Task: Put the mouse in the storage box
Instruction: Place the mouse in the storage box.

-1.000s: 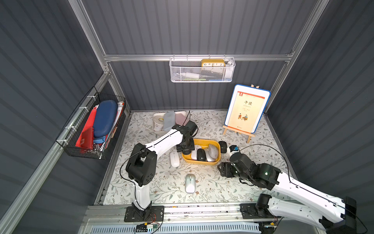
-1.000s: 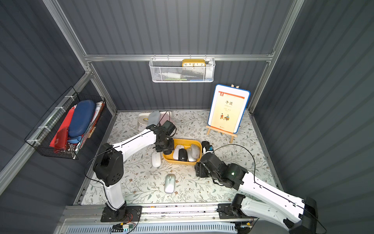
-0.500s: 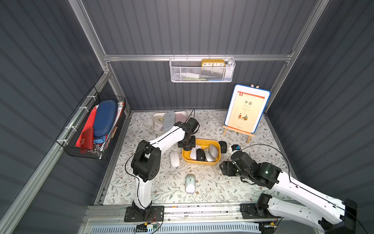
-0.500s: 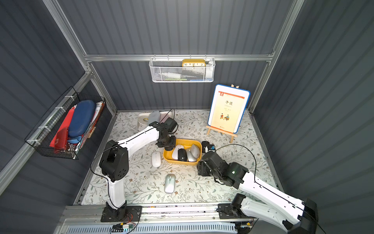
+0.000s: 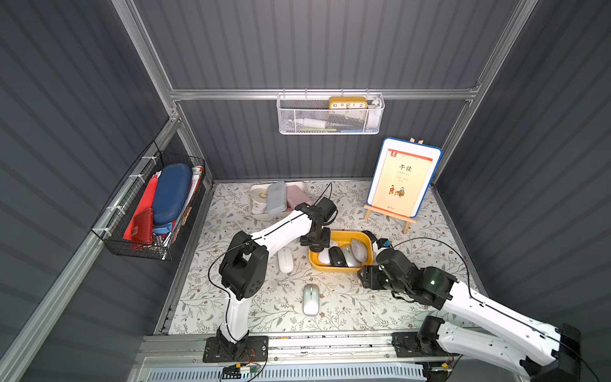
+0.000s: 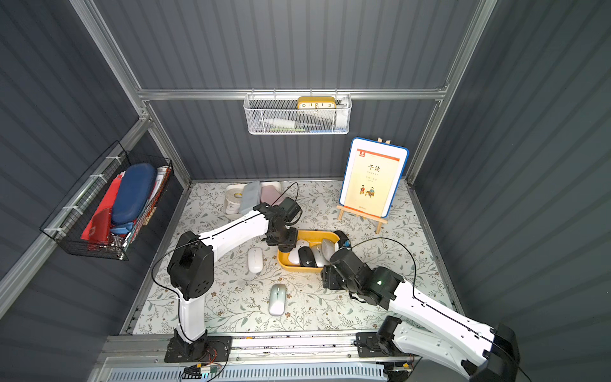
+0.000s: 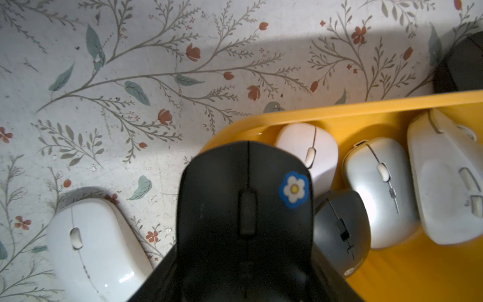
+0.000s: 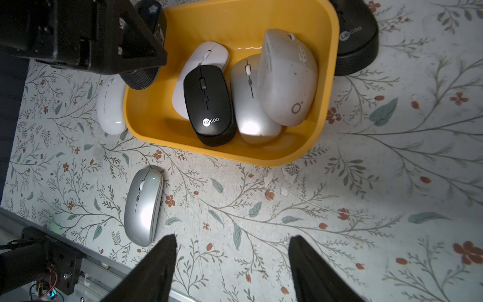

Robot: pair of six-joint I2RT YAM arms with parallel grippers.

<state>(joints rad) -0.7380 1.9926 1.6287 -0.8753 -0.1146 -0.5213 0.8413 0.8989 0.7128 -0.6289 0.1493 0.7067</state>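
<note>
My left gripper shifts past the box's rim toward the pale mouse inside next and moves down to release, since the black mouse overhangs that rim.
The storage box [image 5: 334,269] is a shallow yellow tub in the middle of the flowered table and holds several mice. My left gripper [image 5: 315,243] hangs over the box's left end, shut on a black mouse [image 7: 245,198] with a blue flower sticker. From the left wrist, that mouse hangs above the box's corner [image 7: 366,106]. My right gripper [image 8: 232,238] is open and empty, above bare table in front of the box [image 8: 235,154]. A white mouse [image 5: 285,259] lies left of the box. A silver mouse [image 5: 310,299] lies in front of it.
Another black mouse [image 8: 356,36] lies against the box's far right corner. A white tray [image 5: 261,216] with tape and cases stands at the back. A book on a wooden easel [image 5: 401,180] stands back right. A black wire basket [image 5: 152,211] and a white mesh basket [image 5: 330,115] hang on the walls.
My left gripper has shifted a little right and forward with the black mouse, over the box's left end. The right arm has hardly moved.
</note>
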